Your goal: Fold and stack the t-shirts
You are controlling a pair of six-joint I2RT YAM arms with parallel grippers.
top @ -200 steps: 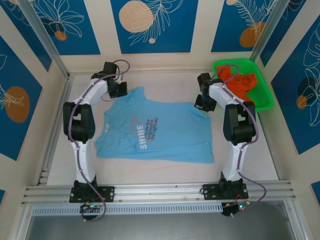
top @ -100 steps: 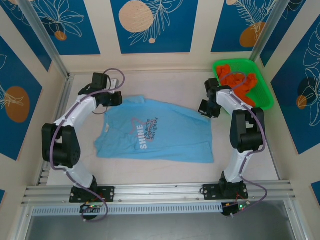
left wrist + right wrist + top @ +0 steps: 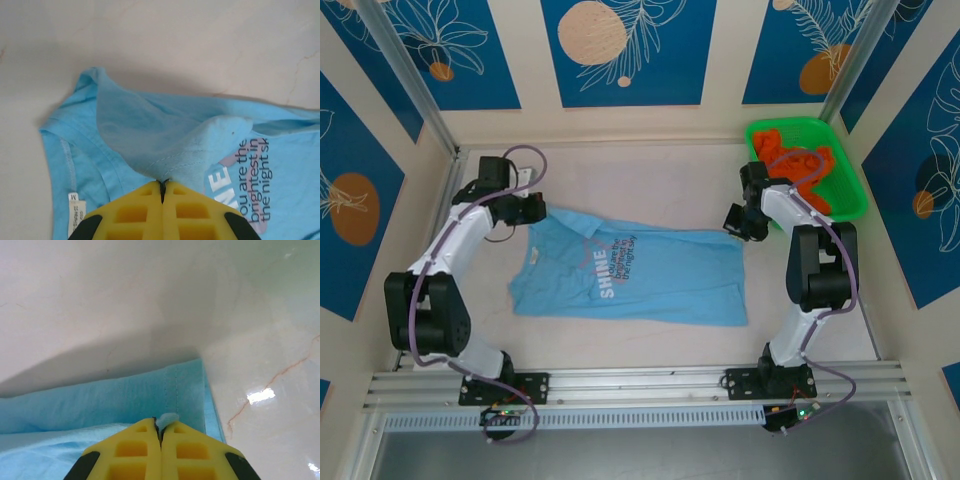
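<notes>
My left gripper goes down and eases back next to release the raised fold onto the flat cloth (image 3: pixel 569 254) beside the print, since that layer lies below it.
A light blue t-shirt (image 3: pixel 640 275) with "SHINE" lettering lies spread in the middle of the table, its far edge folded over toward the near side. My left gripper (image 3: pixel 544 209) is shut on the shirt's far left corner; the wrist view has the yellow fingertips (image 3: pixel 150 192) pinching a raised fold of blue cloth (image 3: pixel 150 130) beside the print. At the far right corner my right gripper (image 3: pixel 731 223) is shut on a small tuft of the hem (image 3: pixel 167 418), above the flat blue layer (image 3: pixel 125 400). An orange t-shirt (image 3: pixel 810 178) sits crumpled in the basket.
The green mesh basket (image 3: pixel 795 124) stands at the back right corner, just beyond the right arm. Aluminium frame posts and patterned walls close in the table on three sides. A metal rail (image 3: pixel 640 385) runs along the near edge by the arm bases.
Both grippers have drawn the shirt's far edge toward the near side, so the shirt looks shorter front to back. The left arm has swung outward to the left; the right elbow has shifted right.
</notes>
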